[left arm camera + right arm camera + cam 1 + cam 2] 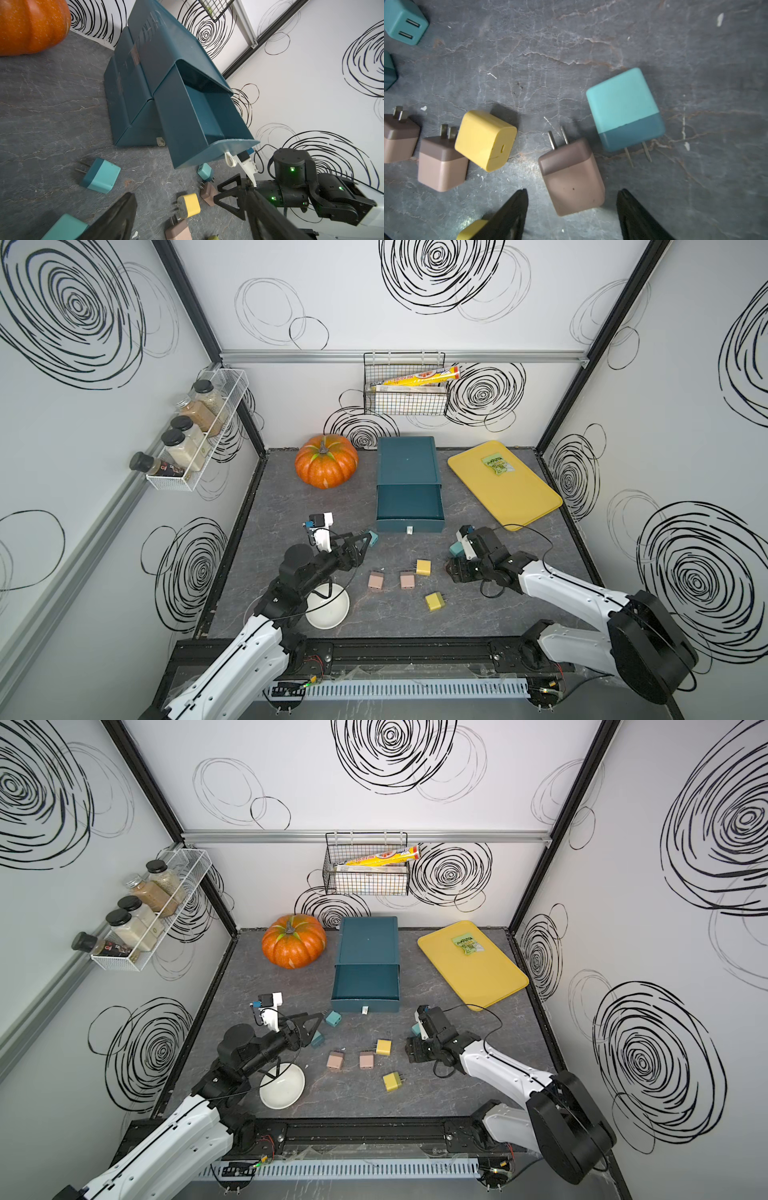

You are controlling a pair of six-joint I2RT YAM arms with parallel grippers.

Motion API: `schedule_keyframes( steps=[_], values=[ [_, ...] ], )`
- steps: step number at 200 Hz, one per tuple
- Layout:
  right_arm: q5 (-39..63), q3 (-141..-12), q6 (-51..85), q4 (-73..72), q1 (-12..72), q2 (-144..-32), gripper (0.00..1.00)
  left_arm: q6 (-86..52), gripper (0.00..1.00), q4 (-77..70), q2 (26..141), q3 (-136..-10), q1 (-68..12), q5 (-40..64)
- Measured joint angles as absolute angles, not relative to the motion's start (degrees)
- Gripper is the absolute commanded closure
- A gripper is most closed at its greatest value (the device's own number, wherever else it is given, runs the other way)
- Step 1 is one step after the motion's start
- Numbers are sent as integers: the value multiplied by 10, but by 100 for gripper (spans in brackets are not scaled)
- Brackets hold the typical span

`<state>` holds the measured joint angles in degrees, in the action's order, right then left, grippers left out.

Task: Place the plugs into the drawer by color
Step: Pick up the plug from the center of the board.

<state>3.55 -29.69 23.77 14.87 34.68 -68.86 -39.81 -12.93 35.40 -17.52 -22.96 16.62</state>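
Observation:
My right gripper moves down a little further onto the pink plug's body next and closes, since only its blunt end lies between the open fingers.
The dark teal drawer stands at the back centre with its top drawer pulled out and nothing showing inside. On the table in front lie two pink plugs and two yellow plugs. My left gripper hangs open beside two teal plugs. My right gripper is open low over a third pink plug, whose end lies between the fingers without touching either. A third teal plug lies just beyond it.
An orange pumpkin sits left of the drawer chest. A yellow board with a green packet lies at the back right. A white bowl stands under my left arm. A wire basket and a spice rack hang on the walls.

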Motion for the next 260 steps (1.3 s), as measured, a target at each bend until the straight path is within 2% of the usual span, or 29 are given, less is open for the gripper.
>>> schedule_keyframes(
  steps=[73, 109, 178, 210, 230, 260],
  values=[
    [23, -299, 234, 143, 356, -737, 33, -398, 11, -129, 354, -175, -230, 164],
    [16, -314, 225, 134, 359, -765, 39, -398, 11, -129, 354, -175, -230, 162],
    [11, -331, 213, 110, 359, -795, 68, -398, 11, -129, 354, -175, -230, 159],
    [21, -327, 213, 117, 359, -776, 75, -398, 11, -129, 354, -175, -230, 158],
    [30, -327, 216, 126, 359, -738, 75, -401, 11, -130, 354, -175, -229, 161],
    [43, -347, 221, 149, 354, -678, 78, -448, 13, -196, 373, -158, -203, 223]
  ],
)
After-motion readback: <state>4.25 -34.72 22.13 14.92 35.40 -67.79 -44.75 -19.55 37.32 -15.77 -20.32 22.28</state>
